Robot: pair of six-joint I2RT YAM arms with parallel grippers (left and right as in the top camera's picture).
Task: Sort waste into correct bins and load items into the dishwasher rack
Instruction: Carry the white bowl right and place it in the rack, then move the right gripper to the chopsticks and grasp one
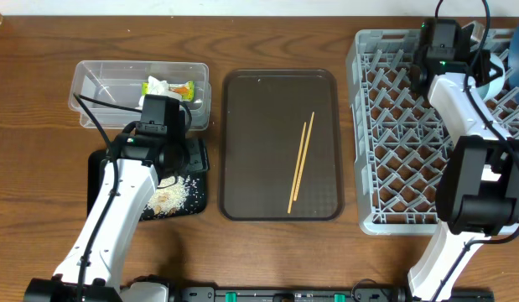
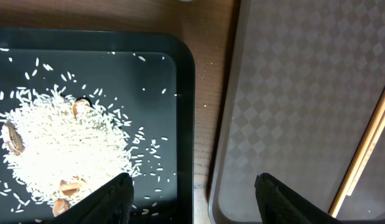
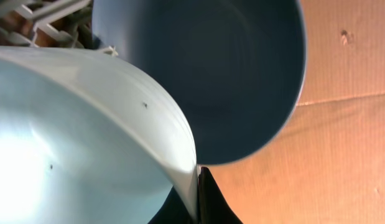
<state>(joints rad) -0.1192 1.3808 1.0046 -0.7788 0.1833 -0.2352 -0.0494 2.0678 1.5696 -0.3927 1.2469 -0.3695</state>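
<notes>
The light-blue bowl will move with my right gripper away from the crowded dark-blue plate and over the rack's free wires [image 1: 419,99]. Then I will open my right gripper.
My left gripper [image 2: 192,180] is open and empty, low over the right rim of the black tray [image 2: 183,93], which holds a pile of rice scraps [image 2: 61,143]. In the overhead view it [image 1: 185,155] sits between the black tray [image 1: 96,168] and the brown tray. My right gripper [image 3: 197,171] is shut on the rim of the light-blue bowl [image 3: 86,137], beside the dark-blue plate [image 3: 242,74], at the far corner of the dishwasher rack [image 1: 385,193]. The chopsticks [image 1: 301,164] lie on the brown tray. The clear tub [image 1: 100,80] holds the wrapper [image 1: 182,87] and a tissue [image 1: 156,85]. The cups are out of view.
The brown serving tray [image 1: 251,143] lies between the black tray and the rack; its left edge shows in the left wrist view [image 2: 292,93], with the chopsticks [image 2: 366,149] at the right. A strip of bare wooden table separates the two trays.
</notes>
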